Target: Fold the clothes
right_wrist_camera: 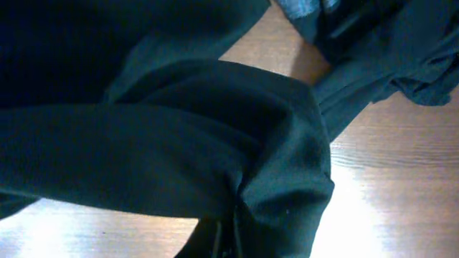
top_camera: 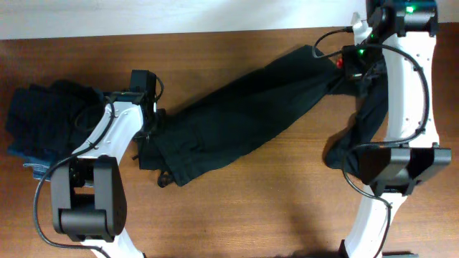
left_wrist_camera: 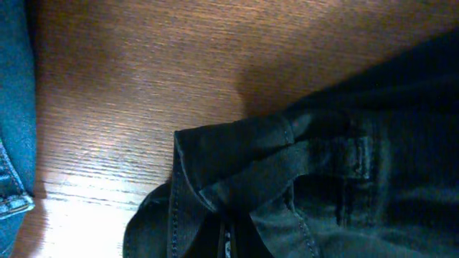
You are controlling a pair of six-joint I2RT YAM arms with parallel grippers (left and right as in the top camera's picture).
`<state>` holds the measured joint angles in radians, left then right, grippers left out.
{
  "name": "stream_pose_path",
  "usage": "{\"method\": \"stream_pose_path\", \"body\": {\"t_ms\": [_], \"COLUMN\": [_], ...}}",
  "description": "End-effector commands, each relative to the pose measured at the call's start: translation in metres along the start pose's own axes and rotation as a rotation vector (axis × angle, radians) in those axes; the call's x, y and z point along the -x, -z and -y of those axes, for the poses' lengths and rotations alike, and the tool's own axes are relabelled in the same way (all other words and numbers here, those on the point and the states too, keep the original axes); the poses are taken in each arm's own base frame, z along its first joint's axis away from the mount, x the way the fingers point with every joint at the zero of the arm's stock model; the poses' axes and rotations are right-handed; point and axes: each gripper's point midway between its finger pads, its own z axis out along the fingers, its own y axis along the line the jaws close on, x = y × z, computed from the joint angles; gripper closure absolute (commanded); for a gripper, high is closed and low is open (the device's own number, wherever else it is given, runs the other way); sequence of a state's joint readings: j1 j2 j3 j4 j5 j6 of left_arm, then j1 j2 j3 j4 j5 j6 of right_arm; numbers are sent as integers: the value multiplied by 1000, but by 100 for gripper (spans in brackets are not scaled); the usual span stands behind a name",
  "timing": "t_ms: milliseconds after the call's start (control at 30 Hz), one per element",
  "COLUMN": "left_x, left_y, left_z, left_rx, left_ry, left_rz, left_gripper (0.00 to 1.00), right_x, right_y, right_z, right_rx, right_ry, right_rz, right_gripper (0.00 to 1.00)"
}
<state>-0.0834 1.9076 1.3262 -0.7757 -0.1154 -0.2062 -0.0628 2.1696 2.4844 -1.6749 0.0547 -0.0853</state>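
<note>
My right gripper moves outward next, carrying the garment's opposite end toward the garment's far corner [top_camera: 310, 51], and releases it. This end still bunches while that corner lies spread.
A large black garment [top_camera: 244, 115] lies stretched diagonally across the table, from lower left to upper right. My left gripper [top_camera: 152, 118] is shut on its waistband end, where a belt loop [left_wrist_camera: 337, 154] shows just above the closed jaws [left_wrist_camera: 228, 244]. At the upper right, my right gripper [top_camera: 338, 72] is shut on the opposite end; black fabric [right_wrist_camera: 215, 143] bunches over its jaws [right_wrist_camera: 233, 244] and hides the fingertips. More clothes sit in a dark heap [top_camera: 46, 118] at the far left, with blue denim [top_camera: 29, 156] under it.
Another black garment [top_camera: 362, 125] lies crumpled under the right arm, also seen as the dark cloth [right_wrist_camera: 401, 43] in the right wrist view. Blue denim [left_wrist_camera: 11, 107] lies along the left edge of the left wrist view. Bare wood [top_camera: 272, 208] spreads in front.
</note>
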Motion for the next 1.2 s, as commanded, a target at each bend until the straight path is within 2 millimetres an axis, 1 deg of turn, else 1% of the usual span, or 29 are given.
{"method": "stream_pose_path", "body": {"t_ms": [0, 200, 400, 500, 567, 667, 767, 800, 900, 967, 1067, 1133, 1167], "left_x": [9, 11, 11, 11, 11, 12, 12, 12, 12, 12, 12, 12, 12], "left_y": [12, 13, 13, 13, 13, 13, 13, 13, 13, 13, 13, 13, 13], "left_z": [-15, -17, -17, -17, -17, -17, -17, -17, -18, -19, -20, -20, -21], "left_rx": [47, 60, 60, 60, 60, 60, 60, 62, 68, 68, 69, 69, 69], "left_ry": [17, 18, 18, 18, 18, 18, 18, 19, 20, 21, 24, 26, 25], "left_rz": [42, 48, 48, 48, 49, 52, 52, 52, 53, 53, 52, 53, 53], "left_gripper": [100, 100, 100, 100, 100, 100, 100, 100, 100, 100, 100, 100, 100], "right_x": [-1, -5, -13, -19, -20, -26, -21, -8, 22, 42, 73, 90, 97], "right_y": [-13, -15, -26, -36, -51, -64, -72, -76, -79, -81, -89, -96, -100], "right_z": [3, 2, -10, -13, -14, -15, -14, -9, 10, 17, 13, 6, 3], "right_rx": [-29, -26, 30, 39, 37, 36, 34, 12, -76, -94, -51, -14, 1], "right_ry": [-58, -144, -236, -244, -243, -241, -241, -240, -226, -238, -217, -187, -180], "right_rz": [-41, -57, -111, -148, -169, -203, -188, -131, 0, 80, 190, 242, 259], "right_gripper": [96, 95, 96, 96, 96, 96, 96, 95, 92, 91, 91, 83, 75]}}
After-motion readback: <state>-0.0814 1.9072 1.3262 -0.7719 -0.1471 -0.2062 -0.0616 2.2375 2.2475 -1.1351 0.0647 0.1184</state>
